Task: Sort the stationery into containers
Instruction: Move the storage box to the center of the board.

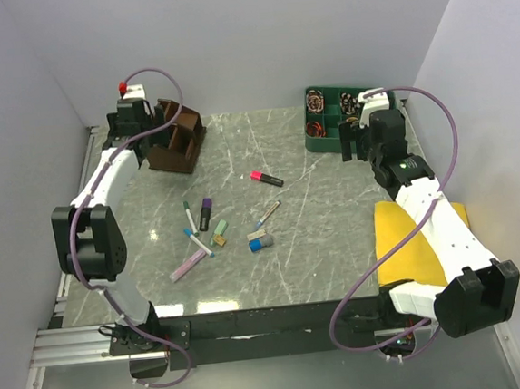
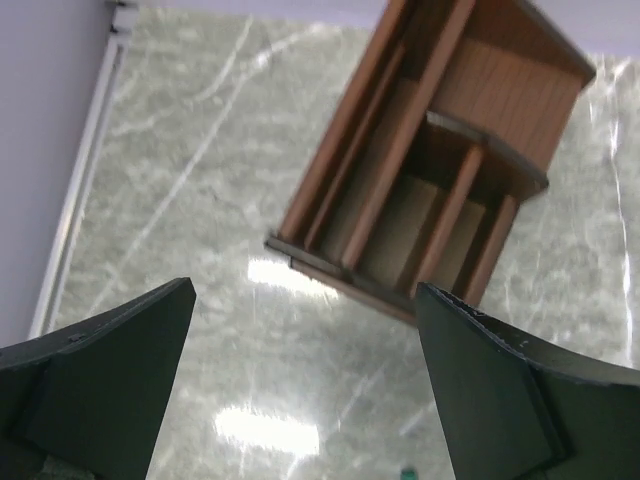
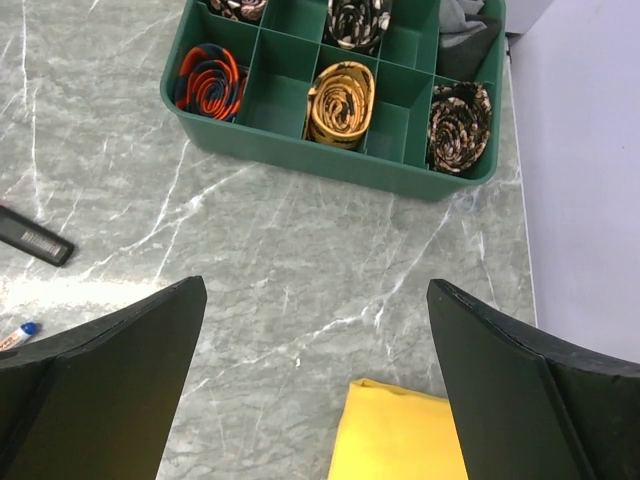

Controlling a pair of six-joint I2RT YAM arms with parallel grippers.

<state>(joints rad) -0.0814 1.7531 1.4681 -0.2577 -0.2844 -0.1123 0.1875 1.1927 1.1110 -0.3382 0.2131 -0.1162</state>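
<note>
Next, my left gripper reaches outward and lowers its open fingers astride the organiser's outer long side (image 2: 322, 165), since that side lies outward of and below them.
The stationery lies loose in the middle of the table: a pink-black marker (image 1: 266, 178), a purple marker (image 1: 206, 214), a green-capped pen (image 1: 189, 215), a pink pen (image 1: 188, 267), a tan piece (image 1: 219, 234) and a blue-grey piece (image 1: 260, 242). The dark brown wooden organiser (image 1: 177, 136) stands at the back left, its divided compartments (image 2: 440, 170) showing no stationery in the left wrist view. My left gripper (image 2: 305, 290) hangs open just beside it (image 1: 150, 133), holding nothing. My right gripper (image 3: 317, 285) is open over bare table at the back right (image 1: 354, 141).
A green tray (image 3: 300, 158) of rolled neckties sits at the back right, just beyond my right gripper. A yellow cloth (image 1: 423, 239) lies under the right arm. Walls close in the table on the left, back and right.
</note>
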